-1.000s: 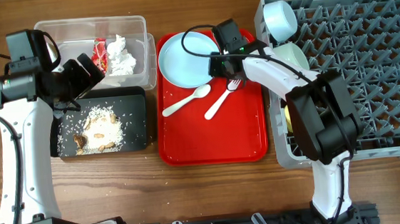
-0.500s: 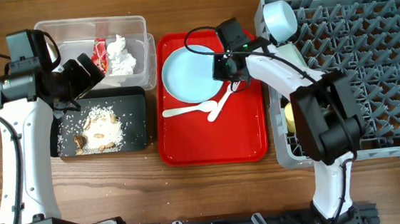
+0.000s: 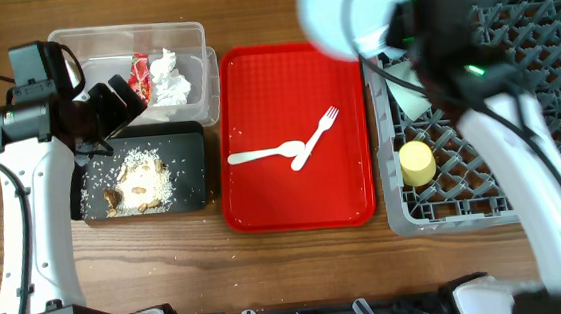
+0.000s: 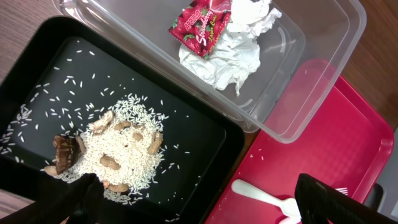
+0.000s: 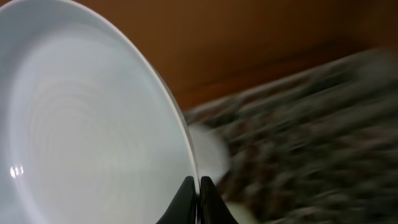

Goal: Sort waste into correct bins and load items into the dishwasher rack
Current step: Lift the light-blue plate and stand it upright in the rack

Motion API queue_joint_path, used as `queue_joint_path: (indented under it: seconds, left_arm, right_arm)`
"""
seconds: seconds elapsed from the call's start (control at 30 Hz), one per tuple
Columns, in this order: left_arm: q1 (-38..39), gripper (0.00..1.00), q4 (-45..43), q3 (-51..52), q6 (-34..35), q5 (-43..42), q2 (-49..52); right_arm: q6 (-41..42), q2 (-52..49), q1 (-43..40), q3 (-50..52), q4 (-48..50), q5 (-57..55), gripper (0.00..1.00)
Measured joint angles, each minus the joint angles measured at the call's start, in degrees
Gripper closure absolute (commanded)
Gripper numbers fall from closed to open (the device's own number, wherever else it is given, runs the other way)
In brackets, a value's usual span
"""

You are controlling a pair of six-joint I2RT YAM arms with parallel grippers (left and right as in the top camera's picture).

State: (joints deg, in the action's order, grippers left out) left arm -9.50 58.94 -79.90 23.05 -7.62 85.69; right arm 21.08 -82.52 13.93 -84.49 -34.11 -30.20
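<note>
Next, my right gripper swings the plate (image 3: 341,10) over the rack, then turns the plate upright and brings it down beside the mint bowl.
My right gripper (image 3: 397,22) is shut on the rim of the light-blue plate (image 3: 341,10) and holds it high, blurred, over the left edge of the grey dishwasher rack (image 3: 528,117). In the right wrist view the fingers (image 5: 199,190) pinch the plate (image 5: 93,124). The white fork (image 3: 317,136) and spoon (image 3: 258,156) lie crossed on the red tray (image 3: 299,201). The yellow cup (image 3: 417,163) sits in the rack. A pale mint bowl (image 3: 408,97) partly shows under the arm. The light-blue bowl is hidden. My left gripper (image 3: 119,104) is open and empty over the bins.
The clear tub (image 3: 191,44) holds the red wrapper (image 3: 140,74) and white tissue (image 3: 169,77). The black tray (image 3: 188,149) holds rice-like food scraps (image 3: 140,183). The left wrist view shows the wrapper (image 4: 202,25), tissue (image 4: 230,53), scraps (image 4: 121,152) and spoon (image 4: 261,194).
My right gripper lifted the plate off the red tray and carried it up and right toward the rack. The fork and spoon slid together on the tray. The left arm has not moved.
</note>
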Motion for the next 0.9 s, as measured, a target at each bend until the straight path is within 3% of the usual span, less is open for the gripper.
queue_joint_path:
  seconds: [0.13, 0.3, 0.73, 0.9]
  left_arm:
    - [0.0, 0.0, 0.0, 0.0, 0.0, 0.0, 0.0]
    - [0.0, 0.0, 0.0, 0.0, 0.0, 0.0, 0.0]
    - [0.0, 0.0, 0.0, 0.0, 0.0, 0.0, 0.0]
    - [0.0, 0.0, 0.0, 0.0, 0.0, 0.0, 0.0]
  right_arm:
    - [-6.7, 1.4, -3.6, -0.3, 0.2, -14.6, 0.96]
    - [-18.3, -3.7, -8.1, -0.3, 0.2, -26.6, 0.96]
    - [-35.9, -17.1, -9.3, -0.3, 7.5, -31.8, 0.96]
    - [-38.7, -22.4, -9.2, -0.3, 7.7, -31.6, 0.96]
